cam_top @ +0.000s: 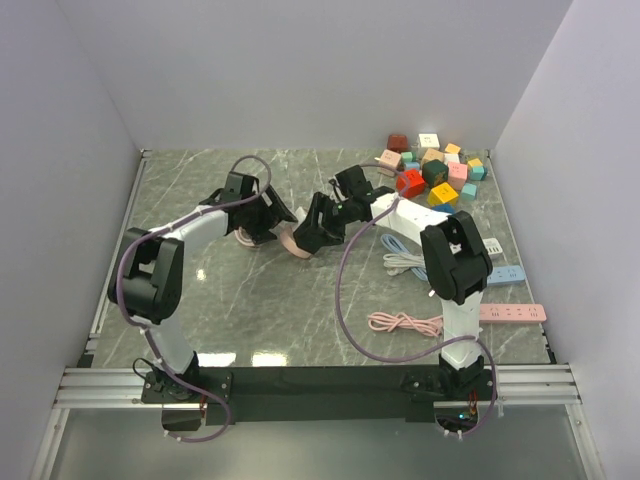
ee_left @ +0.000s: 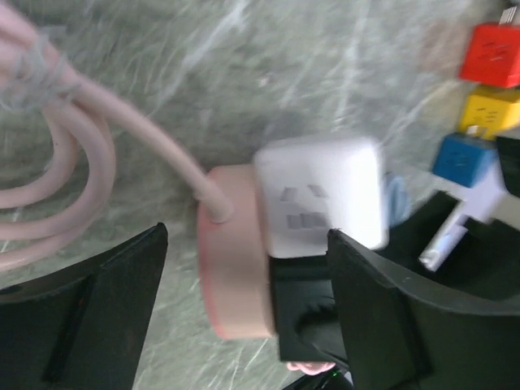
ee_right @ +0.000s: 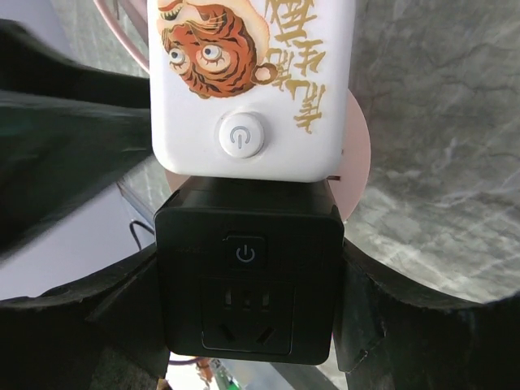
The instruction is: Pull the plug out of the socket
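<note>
My right gripper pulls off the black plug [ee_right: 248, 276] next, carries it to the coloured blocks, lowers it there and releases it, since bare tabletop shows beside the red block.
A black cube plug [ee_right: 248, 276] with a power button sits right beside a white cube socket [ee_right: 252, 81] with a tiger print, both against a pink round power strip [ee_right: 357, 154]. My right gripper [ee_right: 250, 268] is shut on the black plug, one finger on each side. In the left wrist view the pink base [ee_left: 236, 268], white cube [ee_left: 321, 203] and black plug [ee_left: 305, 313] lie between my left gripper's [ee_left: 248, 236] spread fingers; the left finger stands apart from the base. A pink cable [ee_left: 97, 138] runs off the base. From above both grippers, left [cam_top: 272, 215] and right [cam_top: 312, 232], meet mid-table.
Several coloured cube blocks [cam_top: 435, 170] lie at the back right. A white cable [cam_top: 405, 262], a blue power strip [cam_top: 502, 275], a pink power strip [cam_top: 515, 313] and a coiled pink cable [cam_top: 405, 323] lie on the right, near the right arm.
</note>
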